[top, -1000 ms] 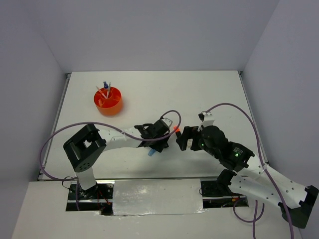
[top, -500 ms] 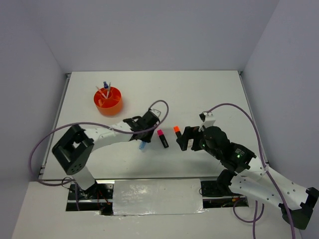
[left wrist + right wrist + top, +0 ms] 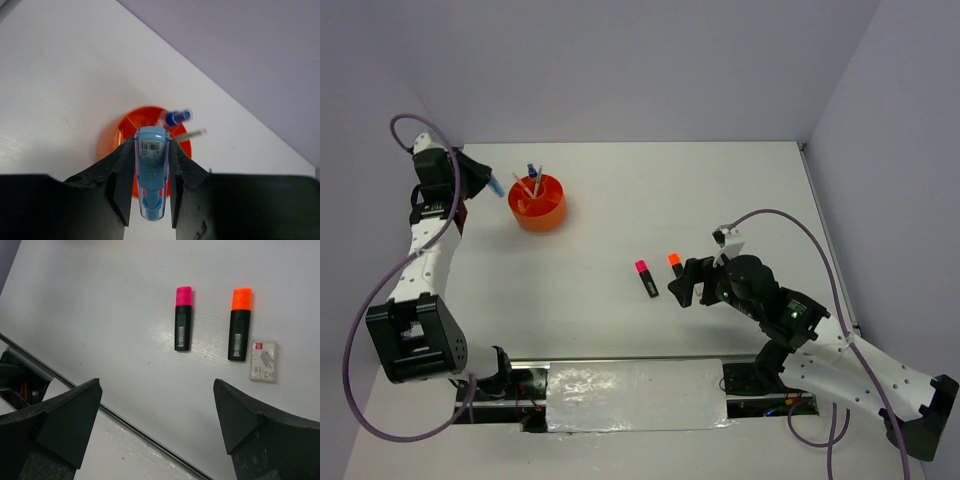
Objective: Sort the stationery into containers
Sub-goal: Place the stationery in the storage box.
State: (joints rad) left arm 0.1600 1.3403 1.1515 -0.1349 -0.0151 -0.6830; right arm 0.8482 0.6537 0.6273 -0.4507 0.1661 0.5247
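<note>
Next, my left gripper moves down and across to its right in the top view, over the cup's marker-free side (image 3: pixel 523 204), and releases the bottle.
My left gripper (image 3: pixel 492 186) is shut on a small light-blue bottle (image 3: pixel 151 170) and holds it in the air just left of the round orange cup (image 3: pixel 537 204). In the left wrist view the cup (image 3: pixel 111 142) lies beyond the bottle. A blue marker (image 3: pixel 178 116) and a grey pencil (image 3: pixel 190 134) stand in it. My right gripper (image 3: pixel 157 385) is open and empty above the table. Ahead of it lie a pink-tipped highlighter (image 3: pixel 183 319), an orange-tipped highlighter (image 3: pixel 239 325) and a white eraser (image 3: pixel 263 360). The two highlighters also show in the top view, pink (image 3: pixel 646 278) and orange (image 3: pixel 676 265).
The table's left edge (image 3: pixel 438 230) runs close by my left arm. The front edge with a metal strip (image 3: pixel 45 375) lies under my right gripper. Purple cables loop beside both arms.
My left arm has swung from the table's middle to the far left beside the cup, carrying the blue bottle. My right gripper has barely moved.
</note>
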